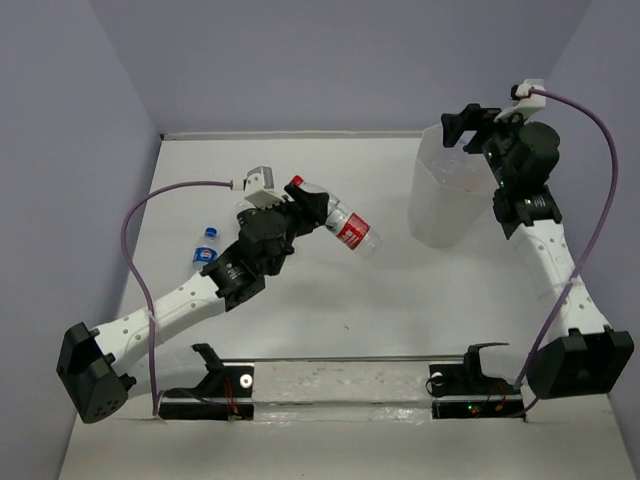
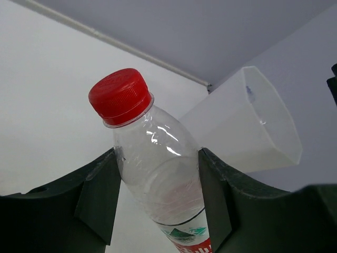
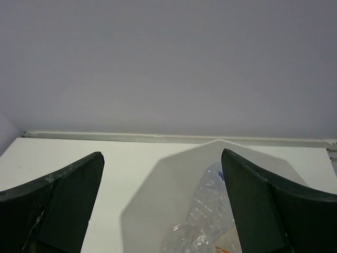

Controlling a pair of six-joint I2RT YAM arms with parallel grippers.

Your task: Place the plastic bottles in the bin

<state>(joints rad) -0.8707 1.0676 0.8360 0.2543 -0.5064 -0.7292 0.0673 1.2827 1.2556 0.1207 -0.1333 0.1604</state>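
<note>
Bottles already lie inside the bin, so I need to raise my left gripper, move it to the right in the top view over the bin's opening (image 1: 458, 168) (image 2: 275, 117) and lower it to let go of the bottle.
My left gripper (image 1: 306, 210) is shut on a clear bottle (image 1: 338, 220) with a red cap and a red-white label, held tilted above the table's middle. In the left wrist view the bottle (image 2: 152, 163) sits between my fingers (image 2: 100, 195), cap up. The translucent white bin (image 1: 450, 190) stands at the back right and also shows in the left wrist view (image 2: 253, 126). My right gripper (image 1: 462, 125) hangs open and empty over the bin's far rim. The right wrist view looks into the bin (image 3: 168, 184), which holds crumpled clear bottles (image 3: 210, 216). A blue-capped bottle (image 1: 206, 247) lies at the left.
Lilac walls close in the white table (image 1: 340, 310) at the back and both sides. Two black stands (image 1: 215, 375) sit on a strip at the near edge, under the arm bases.
</note>
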